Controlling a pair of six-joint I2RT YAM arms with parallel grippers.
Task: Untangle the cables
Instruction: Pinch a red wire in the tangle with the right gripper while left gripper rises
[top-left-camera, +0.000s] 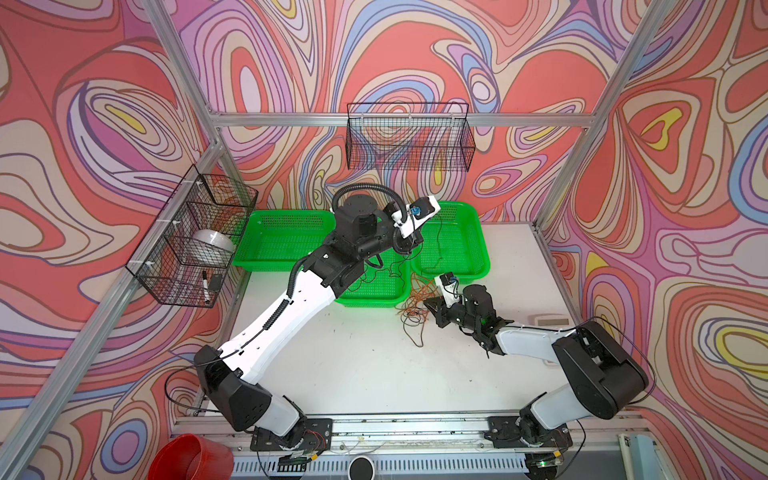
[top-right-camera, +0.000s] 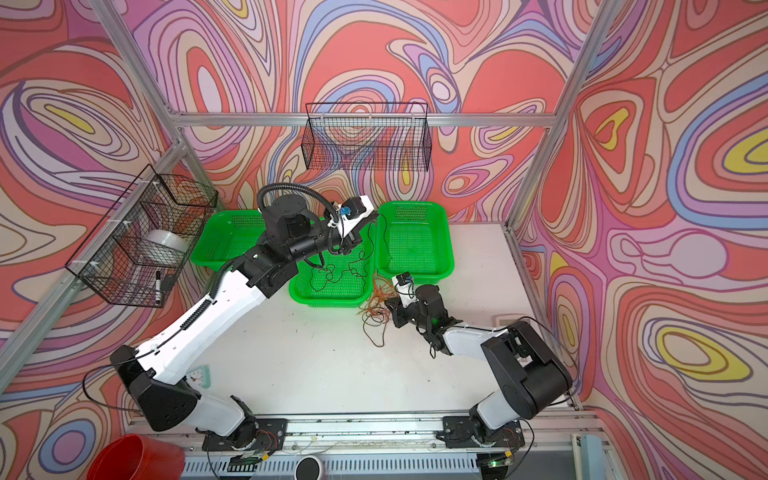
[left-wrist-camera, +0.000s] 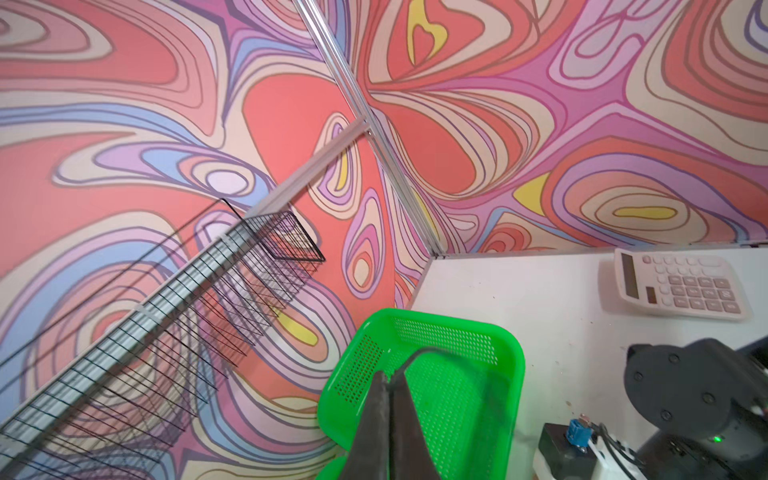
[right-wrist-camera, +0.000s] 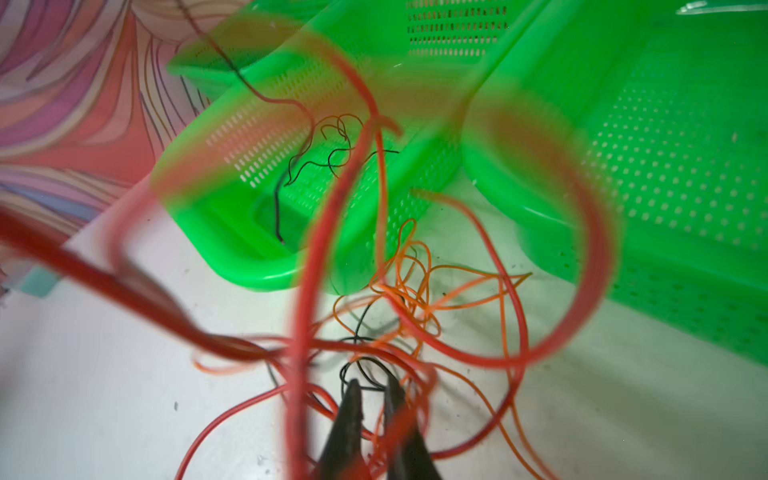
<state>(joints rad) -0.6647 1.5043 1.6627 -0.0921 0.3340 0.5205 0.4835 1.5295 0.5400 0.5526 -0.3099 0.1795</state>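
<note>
I will next lower the held part of the thin black cable into the middle basket (top-right-camera: 328, 301) below with my left gripper and let it go, because most of the black cable is already inside.
My left gripper (left-wrist-camera: 390, 376) is raised above the green baskets and is shut on the thin black cable (left-wrist-camera: 419, 353). In a top view this gripper (top-right-camera: 374, 216) has the black cable (top-right-camera: 332, 274) trailing down into the middle basket (top-right-camera: 328, 301). The red cable (right-wrist-camera: 299, 311) and orange cable (right-wrist-camera: 415, 291) lie tangled on the white table beside that basket, seen as one heap (top-left-camera: 415, 299). My right gripper (right-wrist-camera: 372, 388) is low in this heap (top-right-camera: 374, 303). Its jaws are nearly together, and a black strand and an orange strand cross between them.
Three green baskets sit at the back: left (top-left-camera: 286, 212), middle (top-left-camera: 365, 301), right (top-left-camera: 482, 249). A calculator (left-wrist-camera: 677, 286) lies near the table's right edge. Wire baskets hang on the left wall (top-left-camera: 166, 286) and back wall (top-left-camera: 409, 137). A red bucket (top-left-camera: 187, 457) stands at the front left.
</note>
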